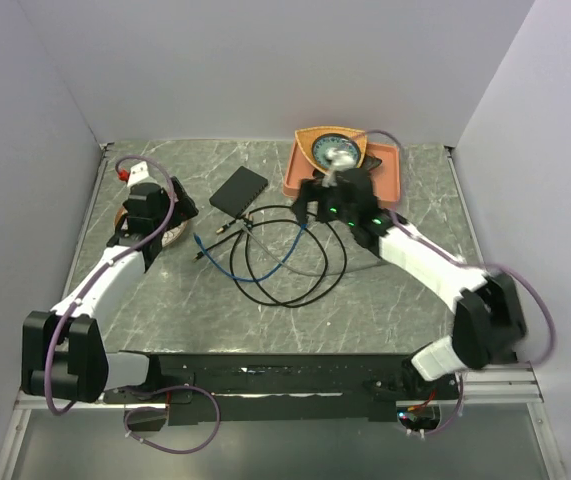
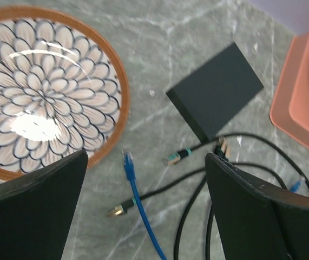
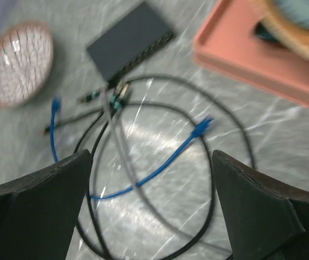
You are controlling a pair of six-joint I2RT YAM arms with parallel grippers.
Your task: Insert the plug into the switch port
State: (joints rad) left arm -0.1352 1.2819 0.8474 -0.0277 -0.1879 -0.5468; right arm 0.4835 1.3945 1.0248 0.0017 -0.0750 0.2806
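Note:
My right gripper is to go down, moving left in the top view, onto the grey cable just behind its plug [image 1: 247, 230] [image 3: 109, 110], because that end of the grey cable lies across the black cables.
The flat black switch box [image 1: 239, 190] lies on the table left of the orange tray; its port edge shows in the right wrist view [image 3: 146, 51]. Black cables with metal plugs [image 2: 174, 158] [image 2: 119, 208] and a blue cable [image 1: 265, 258] with a blue plug [image 2: 127, 158] lie tangled in front of it. One plug [image 2: 222, 145] lies close to the box's near corner. My left gripper [image 1: 177, 212] [image 2: 146, 162] is open and empty, left of the plugs. My right gripper [image 1: 315, 205] [image 3: 151, 157] is open and empty above the cable loops [image 3: 159, 179].
A patterned plate [image 2: 40, 86] lies under my left gripper. The orange tray [image 1: 389, 182] at the back right holds a bowl [image 1: 331, 150]. White walls enclose the table on three sides.

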